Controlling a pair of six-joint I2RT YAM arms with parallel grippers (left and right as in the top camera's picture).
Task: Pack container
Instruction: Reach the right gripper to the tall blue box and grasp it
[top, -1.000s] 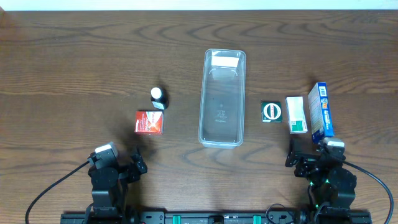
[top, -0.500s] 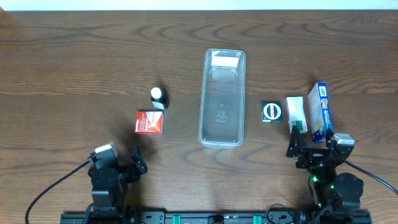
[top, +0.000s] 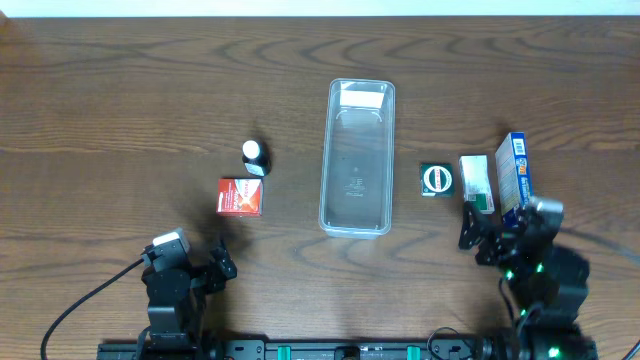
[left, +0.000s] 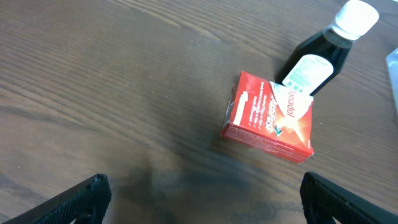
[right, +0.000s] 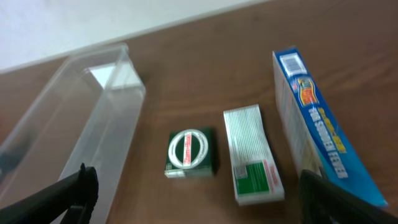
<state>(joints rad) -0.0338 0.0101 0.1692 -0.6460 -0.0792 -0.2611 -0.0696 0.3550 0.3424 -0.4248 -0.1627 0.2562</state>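
I will bring my right gripper outward over the narrow side of the box, tilt it down and lower it to close, because the blue box (top: 516, 177) stands with that narrow side up.
The clear plastic container (top: 357, 158) lies empty at the table's middle; it also shows at the left of the right wrist view (right: 74, 118). Left of it stand a dark bottle with a white cap (top: 255, 157) (left: 323, 50) and a red box (top: 241, 197) (left: 270, 118). Right of it lie a green box (top: 437, 180) (right: 191, 152), a white-and-green box (top: 477, 184) (right: 252, 155) and a blue box (top: 516, 177) (right: 317, 130). My left gripper (top: 200, 268) (left: 202, 199) is open and empty, below the red box. My right gripper (top: 490, 232) (right: 199, 199) is open and empty, just below the white-and-green box.
The wooden table (top: 120, 100) runs to a pale wall at the far edge. Black cables trail from both arm bases at the front edge.
My right gripper has moved forward toward the boxes on the right. The left arm and all objects have not moved.
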